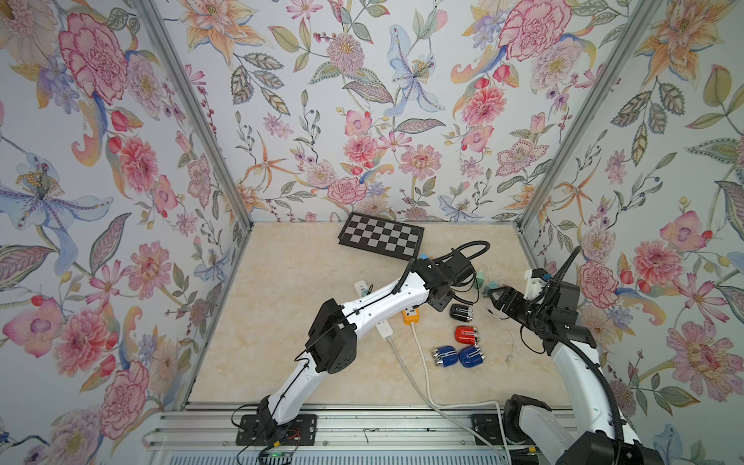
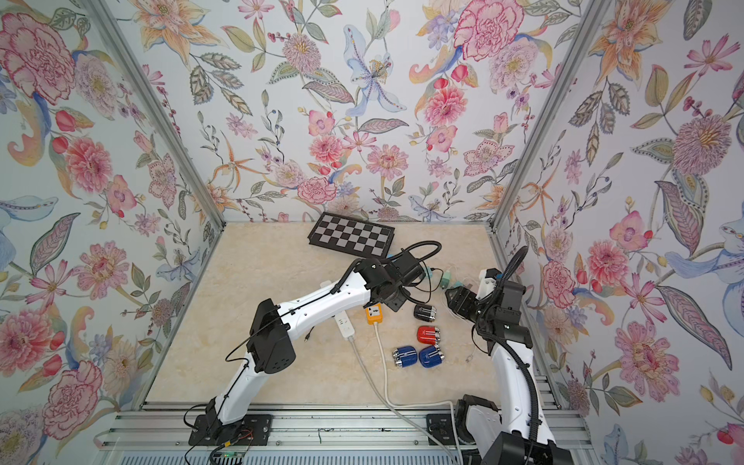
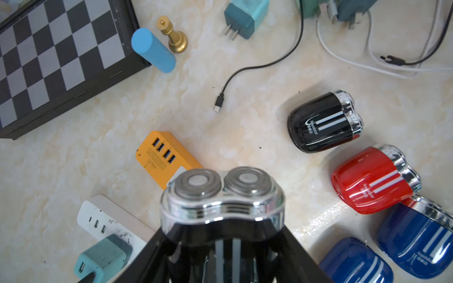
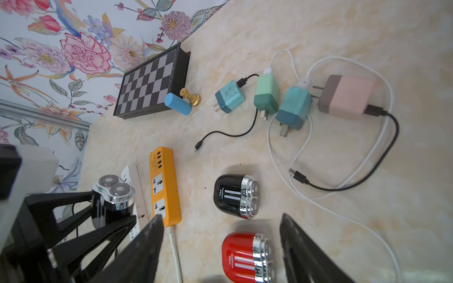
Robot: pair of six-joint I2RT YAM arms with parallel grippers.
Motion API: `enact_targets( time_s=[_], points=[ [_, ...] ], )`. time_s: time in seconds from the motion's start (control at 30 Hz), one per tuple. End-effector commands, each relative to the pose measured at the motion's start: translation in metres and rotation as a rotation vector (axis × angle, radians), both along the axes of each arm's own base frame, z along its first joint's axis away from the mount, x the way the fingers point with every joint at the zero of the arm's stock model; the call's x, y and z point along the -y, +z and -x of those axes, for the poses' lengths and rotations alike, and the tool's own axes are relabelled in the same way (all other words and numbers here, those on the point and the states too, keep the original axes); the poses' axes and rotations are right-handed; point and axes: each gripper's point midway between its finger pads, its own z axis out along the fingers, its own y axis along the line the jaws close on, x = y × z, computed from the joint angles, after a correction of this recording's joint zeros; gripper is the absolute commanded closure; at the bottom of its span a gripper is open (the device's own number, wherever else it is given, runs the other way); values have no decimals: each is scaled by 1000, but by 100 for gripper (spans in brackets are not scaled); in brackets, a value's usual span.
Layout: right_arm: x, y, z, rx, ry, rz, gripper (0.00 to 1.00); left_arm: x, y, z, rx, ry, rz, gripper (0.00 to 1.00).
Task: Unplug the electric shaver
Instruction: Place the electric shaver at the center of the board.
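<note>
My left gripper moves toward the red shaver and down onto the clear patch (image 1: 441, 331) (image 3: 305, 212) next. It then releases the black shaver, since bare tabletop shows beside the red shaver's base.
My left gripper (image 3: 223, 227) is shut on a black electric shaver (image 3: 223, 191), held above the white power strip (image 3: 98, 218) with its two round heads pointing away from the wrist. The shaver's base is hidden between the fingers (image 4: 110, 225). A teal charger (image 3: 103, 259) sits plugged into that strip, and a black cable leaves it. My right gripper (image 4: 220, 220) is open and empty above a red shaver (image 4: 247, 257). In both top views it hovers at the right (image 1: 493, 296) (image 2: 453, 300).
A second black shaver (image 1: 461, 312), the red one (image 1: 467, 335) and two blue ones (image 1: 445, 356) lie mid-table. An orange power strip (image 1: 411, 316) lies beside the white one. Loose chargers (image 4: 266, 95) and cables (image 4: 343, 186) lie far right. A chessboard (image 1: 382, 239) is at the back.
</note>
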Motion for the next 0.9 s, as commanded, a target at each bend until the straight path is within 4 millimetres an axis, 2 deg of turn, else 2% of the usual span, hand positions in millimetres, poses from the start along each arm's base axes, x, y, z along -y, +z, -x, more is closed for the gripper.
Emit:
enact_targets(
  time_s=[0.0,0.27,0.57,0.87],
  points=[
    [6,12,-3,19,-2,4,24,18,-6,14,-13,-103,-17,62],
    [4,7,-5,3,15,-9,24,41,-48,42,-63,-222,-81,62],
    [2,-2,-2,-17,23,-5,24,43,-85,62,-109,-271,-152,62],
    [1,-11,0,-36,32,-2,24,31,-106,70,-144,-279,-209,61]
  ],
)
